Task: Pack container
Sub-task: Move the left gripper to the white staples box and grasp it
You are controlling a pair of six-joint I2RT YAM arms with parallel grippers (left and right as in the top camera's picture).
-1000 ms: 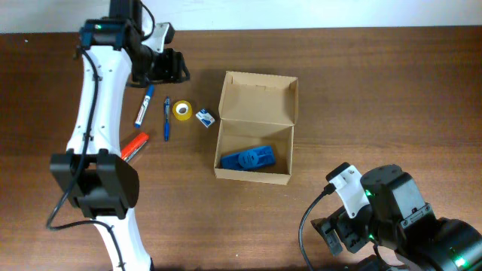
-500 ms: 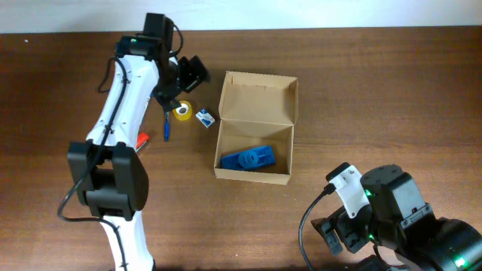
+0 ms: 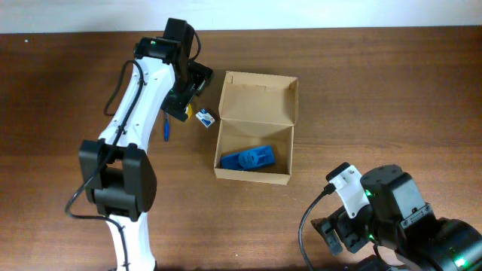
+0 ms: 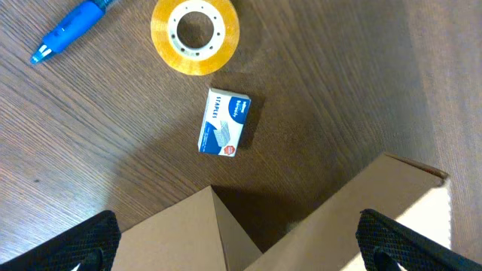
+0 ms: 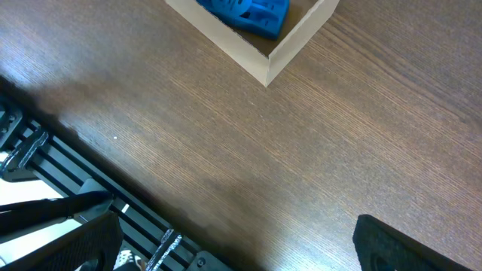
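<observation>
I should next lower my left gripper and shift it clear of the container's side onto the staples box (image 3: pixel 205 117) (image 4: pixel 224 123), because that side shows between my open fingers, short of the staples box.
The tan cardboard container (image 3: pixel 254 175) stands open at mid-table, with its flap lid (image 3: pixel 258 98) raised at the back. A blue plastic object (image 3: pixel 247 159) lies inside. My left gripper (image 3: pixel 193 84) is open and empty, hovering by the container's upper left corner. Its wrist view shows the container's wall (image 4: pixel 181 233) between the wide-open fingers (image 4: pixel 241 245), with a small blue-and-white staples box (image 4: pixel 224 123), a yellow tape roll (image 4: pixel 195 35) and a blue pen (image 4: pixel 71 30) on the table beyond. My right gripper (image 5: pixel 241 248) is open and empty, near the table's front edge.
The staples box (image 3: pixel 204 117) and blue pen (image 3: pixel 166 128) lie left of the container. The left arm hides most of the tape. The right wrist view shows the container's front corner (image 5: pixel 294 53), the blue object (image 5: pixel 248 13) and a black frame (image 5: pixel 45 188) past the table edge.
My left arm has swung right, from above the pens to above the tape and the container's left corner. The right arm has not moved.
</observation>
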